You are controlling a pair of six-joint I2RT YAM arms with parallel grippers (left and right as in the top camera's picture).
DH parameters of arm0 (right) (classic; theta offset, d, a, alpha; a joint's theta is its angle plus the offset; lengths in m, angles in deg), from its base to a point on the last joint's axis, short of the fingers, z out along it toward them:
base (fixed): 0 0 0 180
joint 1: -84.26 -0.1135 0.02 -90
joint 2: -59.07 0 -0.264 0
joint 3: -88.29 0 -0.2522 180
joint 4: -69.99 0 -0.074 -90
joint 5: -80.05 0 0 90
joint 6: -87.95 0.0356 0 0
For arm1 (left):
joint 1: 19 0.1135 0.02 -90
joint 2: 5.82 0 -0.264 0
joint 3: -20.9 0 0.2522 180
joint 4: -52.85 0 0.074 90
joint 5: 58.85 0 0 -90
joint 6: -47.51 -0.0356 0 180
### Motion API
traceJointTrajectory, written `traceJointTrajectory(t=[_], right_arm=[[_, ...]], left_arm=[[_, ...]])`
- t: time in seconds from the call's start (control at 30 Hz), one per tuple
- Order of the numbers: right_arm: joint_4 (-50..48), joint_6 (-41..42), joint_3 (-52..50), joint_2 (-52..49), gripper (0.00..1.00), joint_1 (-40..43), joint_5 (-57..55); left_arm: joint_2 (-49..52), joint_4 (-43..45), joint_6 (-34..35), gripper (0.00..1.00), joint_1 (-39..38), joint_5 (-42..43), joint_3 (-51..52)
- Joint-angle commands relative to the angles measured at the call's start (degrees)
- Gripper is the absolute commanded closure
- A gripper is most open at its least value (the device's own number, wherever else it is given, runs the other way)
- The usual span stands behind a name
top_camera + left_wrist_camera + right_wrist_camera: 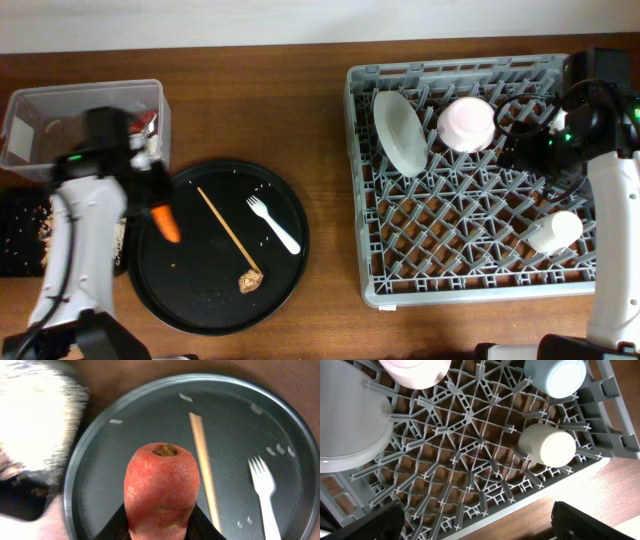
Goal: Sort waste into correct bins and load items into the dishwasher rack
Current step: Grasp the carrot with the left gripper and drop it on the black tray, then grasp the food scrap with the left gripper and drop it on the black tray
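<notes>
My left gripper holds the carrot (167, 224) and should go left in the overhead view, then down, and free it over the shallow black tray (18, 240), as beige scraps already lie there.
My left gripper (157, 198) is shut on the small orange carrot (167, 224) and holds it over the left edge of the round black tray (215, 310); the carrot (161, 487) fills the left wrist view between the fingers (160, 527). The clear tub (60, 100) is at the back left with a red wrapper (149, 121) inside. The shallow black tray (18, 240) holds beige scraps. The grey rack (470, 290) holds the white plate (400, 132), pink bowl (466, 123) and white cup (555, 232). My right gripper (480, 520) is open and empty over the rack, near the blue cup (555, 377).
On the round black tray lie the wooden chopstick (225, 232), the white fork (274, 224) and a beige food chunk (249, 282). In the right wrist view the white cup (547, 446) lies near the rack's rim, with bare wooden table (600, 485) beyond.
</notes>
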Motion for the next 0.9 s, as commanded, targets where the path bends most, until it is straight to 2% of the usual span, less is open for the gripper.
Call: traceJointTrajectory(t=[0.0, 0.13, 0.23, 0.4, 0.57, 0.7, 0.77, 0.87], right_arm=[[0.02, 0.17, -0.24, -0.04, 0.04, 0.04, 0.11], [0.22, 0.17, -0.24, -0.04, 0.04, 0.04, 0.09], [0.22, 0.17, -0.24, -0.04, 0.04, 0.04, 0.11], [0.42, 0.17, -0.24, -0.04, 0.04, 0.04, 0.11], [0.39, 0.17, -0.24, -0.04, 0.04, 0.04, 0.11], [0.44, 0.17, -0.24, -0.04, 0.04, 0.04, 0.09], [0.66, 0.15, -0.24, -0.04, 0.04, 0.04, 0.09], [1.01, 0.13, -0.24, -0.04, 0.04, 0.04, 0.09]], left_arm=[[-0.39, 2.58, 3.45, 1.0, 12.63, -0.68, -0.5], [0.52, 7.52, 6.56, 0.99, 23.65, -1.22, -0.35], [5.11, 10.84, 8.79, 0.99, 28.57, -2.99, -0.31], [15.61, 13.35, 8.79, 0.99, 30.8, -3.02, -0.31], [23.08, 15.45, 8.74, 0.94, 30.91, -3.04, -0.31], [26.08, 15.32, 8.74, 0.83, 30.91, -2.99, -0.31], [25.81, 14.56, 8.76, 0.56, 30.88, -1.31, -0.72], [24.39, 10.51, 8.76, 0.49, 30.88, -1.07, -5.05]])
